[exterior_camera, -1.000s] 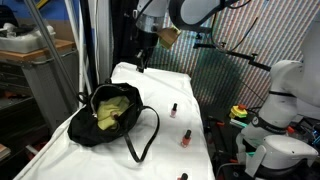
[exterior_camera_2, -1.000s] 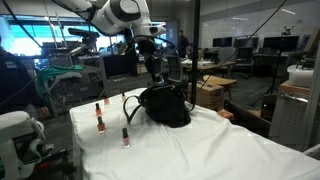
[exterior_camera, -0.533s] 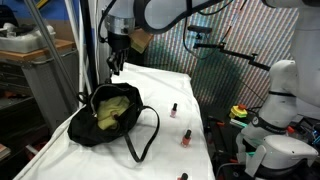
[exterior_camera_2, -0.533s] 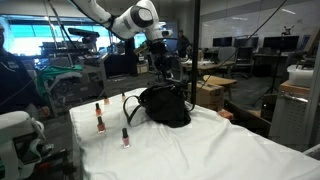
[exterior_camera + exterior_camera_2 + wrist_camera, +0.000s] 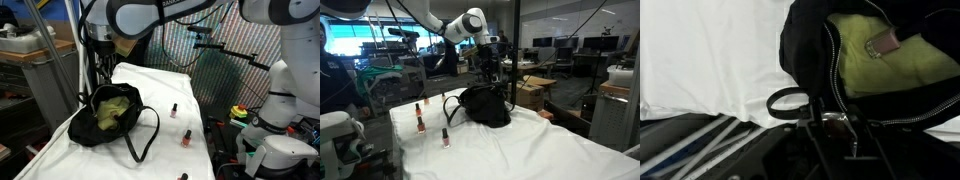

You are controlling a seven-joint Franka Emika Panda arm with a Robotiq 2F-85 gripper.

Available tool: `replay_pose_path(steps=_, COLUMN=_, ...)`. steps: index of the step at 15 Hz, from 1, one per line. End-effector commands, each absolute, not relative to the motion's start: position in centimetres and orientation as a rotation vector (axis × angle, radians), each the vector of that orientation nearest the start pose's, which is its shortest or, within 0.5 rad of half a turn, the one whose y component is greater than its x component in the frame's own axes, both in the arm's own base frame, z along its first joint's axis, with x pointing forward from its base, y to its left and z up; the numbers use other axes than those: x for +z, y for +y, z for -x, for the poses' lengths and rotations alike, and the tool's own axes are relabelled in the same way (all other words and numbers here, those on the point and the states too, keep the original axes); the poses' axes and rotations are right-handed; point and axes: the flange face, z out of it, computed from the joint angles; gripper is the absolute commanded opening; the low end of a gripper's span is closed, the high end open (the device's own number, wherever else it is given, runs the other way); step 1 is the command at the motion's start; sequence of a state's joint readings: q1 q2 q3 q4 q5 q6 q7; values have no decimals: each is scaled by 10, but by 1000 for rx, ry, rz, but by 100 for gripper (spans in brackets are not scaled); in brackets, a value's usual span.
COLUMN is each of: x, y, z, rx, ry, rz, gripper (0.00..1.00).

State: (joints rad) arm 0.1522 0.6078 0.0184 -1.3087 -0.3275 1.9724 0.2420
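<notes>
My gripper goes down next and shifts the glassy bottle past the zipper edge, over the yellow-green lining beside the tan object.
A black bag lies open on the white-covered table; its yellow-green lining shows in the wrist view, with a small pink nail polish bottle lying on it. My gripper hangs just above the bag's far rim, as also seen in an exterior view. In the wrist view the gripper is shut on a small glassy bottle, right over the bag's zipper edge and its strap loop.
Small nail polish bottles stand on the cloth beside the bag, also visible in an exterior view. The bag's long strap trails toward the table's front. Metal frames and bins stand close by the table.
The arm has swung sideways from between the bag and the table's far end to a spot over the bag's far rim, carrying the small bottle. The jaws stayed shut.
</notes>
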Motion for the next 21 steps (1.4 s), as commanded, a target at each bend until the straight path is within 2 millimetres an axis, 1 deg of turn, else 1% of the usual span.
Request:
replay_pose_path(steps=1, x=389, y=109, z=-740, rx=-132, ry=-115, rz=3400, gripper=16)
replay_pose_path(steps=4, x=371, y=117, z=-736, rx=-42, ry=-150, rz=3387, gripper=16)
replay_pose_path(steps=7, x=353, y=120, z=-735, rx=-3, ry=-144, rz=3405, gripper=16)
replay_pose_path(steps=10, x=345, y=117, z=-735, rx=22, ry=-143, rz=3404, gripper=16)
replay_pose_path(steps=12, x=342, y=112, z=-736, rx=17, ry=-122, rz=3413, gripper=17)
replay_pose_path(steps=13, x=342, y=108, z=-737, rx=14, ry=-113, rz=3410, gripper=65)
replay_pose_path(steps=14, x=342, y=105, z=-737, rx=6, ry=-103, rz=3408, gripper=66)
replay_pose_path(steps=15, x=343, y=103, z=-737, rx=-4, ry=-88, rz=3410, gripper=71)
replay_pose_path(steps=19, x=348, y=99, z=-732, rx=0, ry=-59, rz=3401, gripper=97)
replay_pose_path(steps=21, x=354, y=101, z=-724, rx=-7, ry=-60, rz=3383, gripper=100)
